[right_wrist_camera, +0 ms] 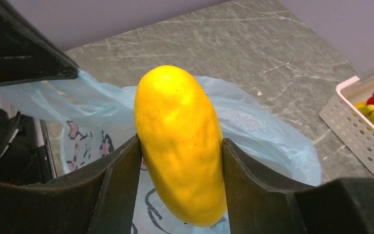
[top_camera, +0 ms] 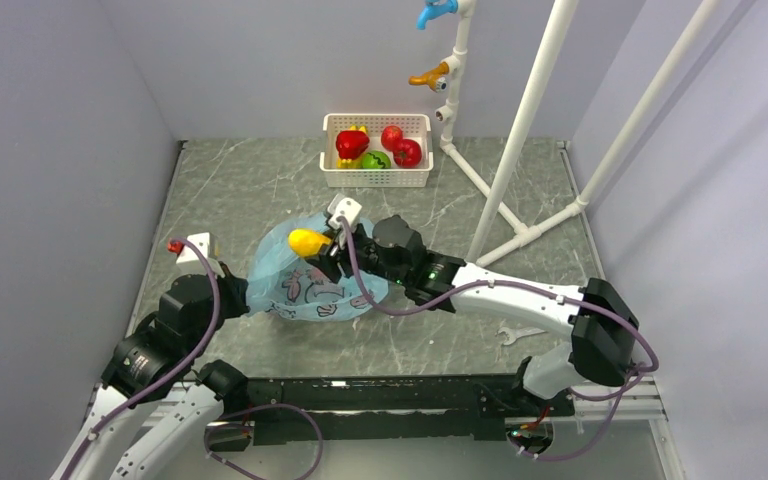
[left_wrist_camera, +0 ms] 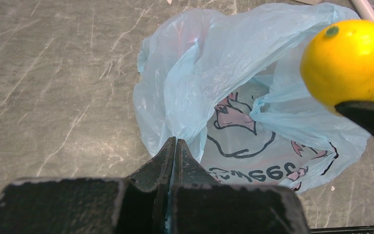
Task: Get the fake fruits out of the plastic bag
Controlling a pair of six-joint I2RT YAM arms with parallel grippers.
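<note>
I should swing my right gripper outward next, turn it toward the white basket and lower it between the red fruits, because the other fruits are gathered there.
The light-blue plastic bag lies crumpled on the grey table, its mouth open. My left gripper is shut on the bag's thin near edge. Just above the bag's mouth, my right gripper is closed on a yellow oval fake fruit, which sticks out roughly level from between the fingers. A red pepper-shaped fruit and a red round one lie in the white basket at the back. The bag looks empty inside.
The white basket also holds a green round fruit and yellow pieces. A white pipe frame with blue and orange taps stands at the back right. A small white tool lies near the right arm. Grey walls close both sides.
</note>
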